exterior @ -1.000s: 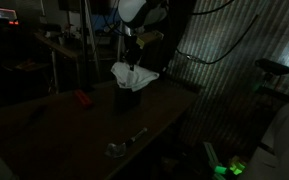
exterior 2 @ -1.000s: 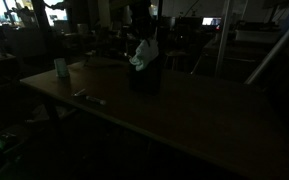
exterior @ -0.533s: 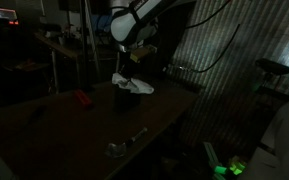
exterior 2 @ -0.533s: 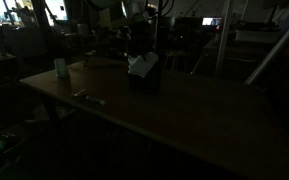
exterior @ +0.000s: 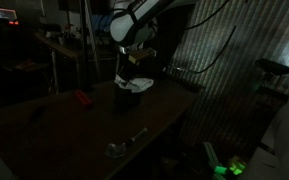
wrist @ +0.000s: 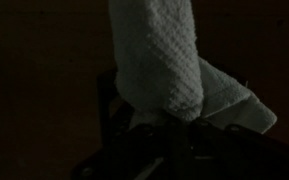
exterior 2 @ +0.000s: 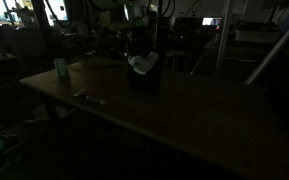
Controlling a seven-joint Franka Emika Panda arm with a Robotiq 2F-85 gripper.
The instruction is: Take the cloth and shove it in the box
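Observation:
Folds of the pale cloth still stick up over the rim of the box, so my gripper will push down into the box's opening (exterior: 130, 88) next and release the cloth there.
The scene is very dark. The pale cloth (exterior: 136, 84) sits bunched in the top of the small dark box (exterior: 131, 99) on the table, with folds spilling over the rim. In an exterior view the cloth (exterior 2: 140, 63) shows only just above the box (exterior 2: 145, 81). My gripper (exterior: 134, 73) comes straight down onto the box and is shut on the cloth. In the wrist view the cloth (wrist: 164, 60) runs away from my gripper (wrist: 169, 126) and covers most of the box (wrist: 108, 100), whose inside is hidden.
A small red object (exterior: 82, 98) lies on the table beside the box. A metallic item (exterior: 124, 144) lies near the table's front edge. A pale cup (exterior 2: 60, 67) and a small light item (exterior 2: 89, 97) are on the table too. Racks and cables stand behind.
My gripper has come down with the cloth. The cloth reached higher above the box a second ago and now sits bunched at its opening.

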